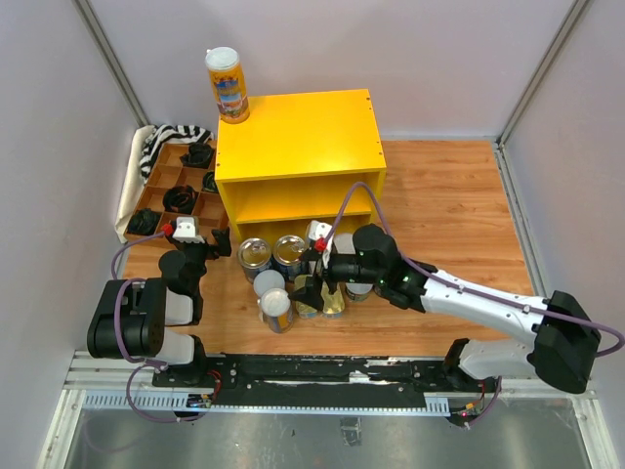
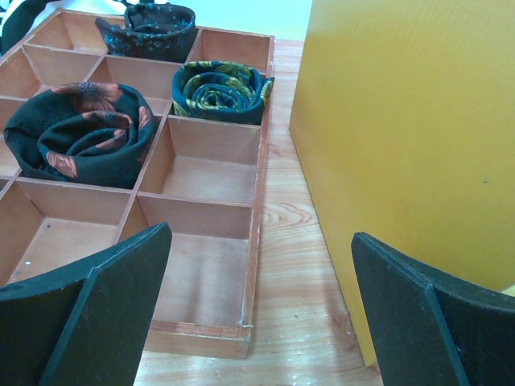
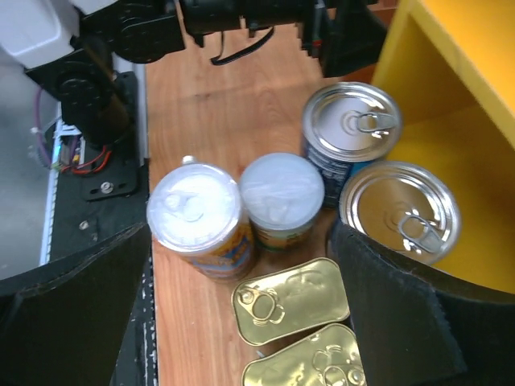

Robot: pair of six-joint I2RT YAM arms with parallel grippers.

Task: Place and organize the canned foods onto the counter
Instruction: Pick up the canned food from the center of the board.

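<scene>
I will move my right gripper to the left in the top view and down around the tall white-lidded can, because its open fingers still hang over the gold tins.
The yellow counter stands mid-table, and one tall white-lidded can stands on its top's left corner. In front of it on the table stand two silver-topped cans, a tall white-lidded can and a shorter white-lidded can. Two flat gold tins lie beside them. My right gripper is open and hangs over the gold tins, holding nothing; it also shows in the top view. My left gripper is open and empty, low by the counter's left side.
A brown divided wooden tray with rolled dark cloths lies left of the counter. A striped cloth lies behind the tray. Grey walls close in the table on three sides.
</scene>
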